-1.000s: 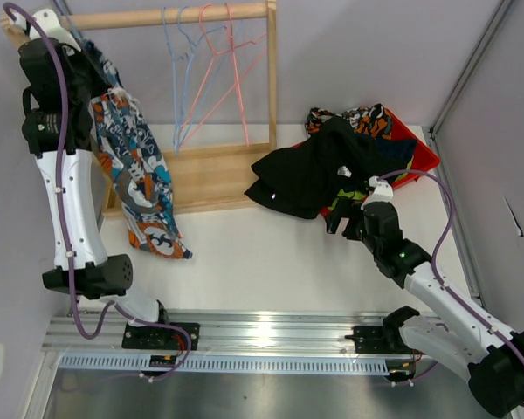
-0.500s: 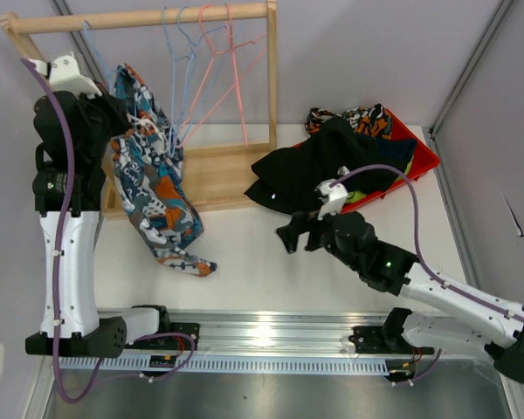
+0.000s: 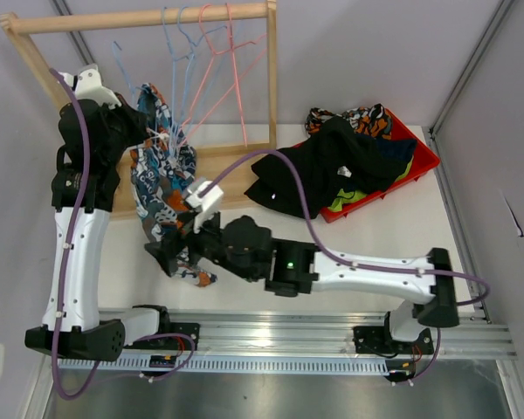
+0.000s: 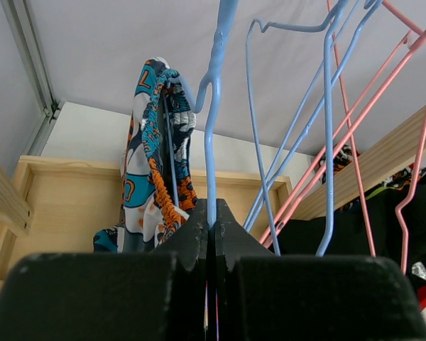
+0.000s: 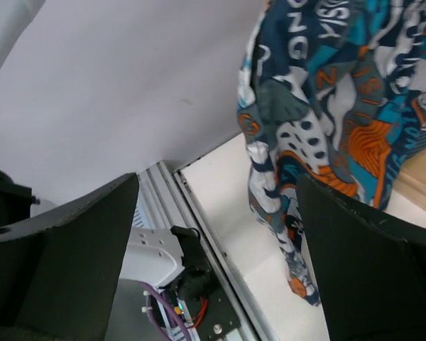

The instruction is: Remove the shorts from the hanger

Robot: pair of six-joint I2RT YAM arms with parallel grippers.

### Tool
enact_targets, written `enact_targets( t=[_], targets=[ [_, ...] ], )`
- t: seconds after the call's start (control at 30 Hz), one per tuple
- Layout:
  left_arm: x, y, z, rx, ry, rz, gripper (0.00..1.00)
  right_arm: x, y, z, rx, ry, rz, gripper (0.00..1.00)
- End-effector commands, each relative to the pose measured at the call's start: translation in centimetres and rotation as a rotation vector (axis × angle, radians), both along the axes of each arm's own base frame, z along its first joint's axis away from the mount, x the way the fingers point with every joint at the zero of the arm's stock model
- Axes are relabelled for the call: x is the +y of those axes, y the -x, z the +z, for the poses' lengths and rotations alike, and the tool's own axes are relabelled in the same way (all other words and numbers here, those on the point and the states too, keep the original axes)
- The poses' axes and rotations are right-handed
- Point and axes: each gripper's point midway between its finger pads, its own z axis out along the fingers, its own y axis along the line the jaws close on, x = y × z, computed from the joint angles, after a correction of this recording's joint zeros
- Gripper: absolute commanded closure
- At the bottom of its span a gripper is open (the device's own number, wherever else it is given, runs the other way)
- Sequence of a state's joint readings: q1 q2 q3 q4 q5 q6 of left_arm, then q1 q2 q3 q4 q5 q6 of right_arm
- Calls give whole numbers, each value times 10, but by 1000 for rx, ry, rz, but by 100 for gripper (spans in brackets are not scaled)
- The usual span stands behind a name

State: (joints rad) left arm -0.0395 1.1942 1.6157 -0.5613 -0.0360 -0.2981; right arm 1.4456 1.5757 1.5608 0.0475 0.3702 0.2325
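Note:
Next, my right gripper needs to go to the left in the top view onto the shorts' lower hem, since the hem's edge hangs ahead between the gripper's open fingers.
The blue-orange-white patterned shorts [image 3: 162, 188] hang from a light blue wire hanger [image 4: 214, 128], with their lower end trailing on the table. My left gripper [image 3: 144, 131] is shut on the hanger's neck [image 4: 213, 217] and holds it in front of the wooden rack. The shorts show at the left in the left wrist view [image 4: 153, 163]. My right gripper [image 3: 170, 259] is open, raised in front of the shorts. In the right wrist view [image 5: 220, 270] the shorts [image 5: 326, 92] hang just ahead, between the spread fingers [image 5: 373, 270].
The wooden rack [image 3: 140, 17] carries several empty blue and pink hangers [image 3: 210, 70]. A red tray [image 3: 419, 157] at the back right holds black shorts [image 3: 314, 170], lime green shorts [image 3: 349, 201] and orange, black and white patterned shorts [image 3: 358, 118]. A metal rail [image 3: 262, 336] runs along the near edge.
My left arm has carried the hanger and patterned shorts rightward off the rack's left end. My right arm has swung from the red tray leftward to the shorts' lower end.

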Motion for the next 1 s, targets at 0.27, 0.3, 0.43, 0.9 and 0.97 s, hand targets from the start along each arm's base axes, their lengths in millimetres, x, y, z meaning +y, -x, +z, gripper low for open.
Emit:
enact_targets(
  t=[0.27,0.3,0.43,0.9,0.97],
  targets=[
    [-20,28,55,-139,11,-115,100,87,-35,-34,-18,40,-86,1],
    [-20,31,57,-144,10,-115,100,89,-36,-38,-8,41,-94,1],
    [-20,36,59,-149,4,-123,100,95,-40,-59,19,61,-106,3],
    [-12,37,66,-168,-18,-81,100,77,-32,-87,43,124,-99,100],
    [-11,37,71,-173,-23,-75,100,66,-17,-111,51,154,-83,100]
  ],
)
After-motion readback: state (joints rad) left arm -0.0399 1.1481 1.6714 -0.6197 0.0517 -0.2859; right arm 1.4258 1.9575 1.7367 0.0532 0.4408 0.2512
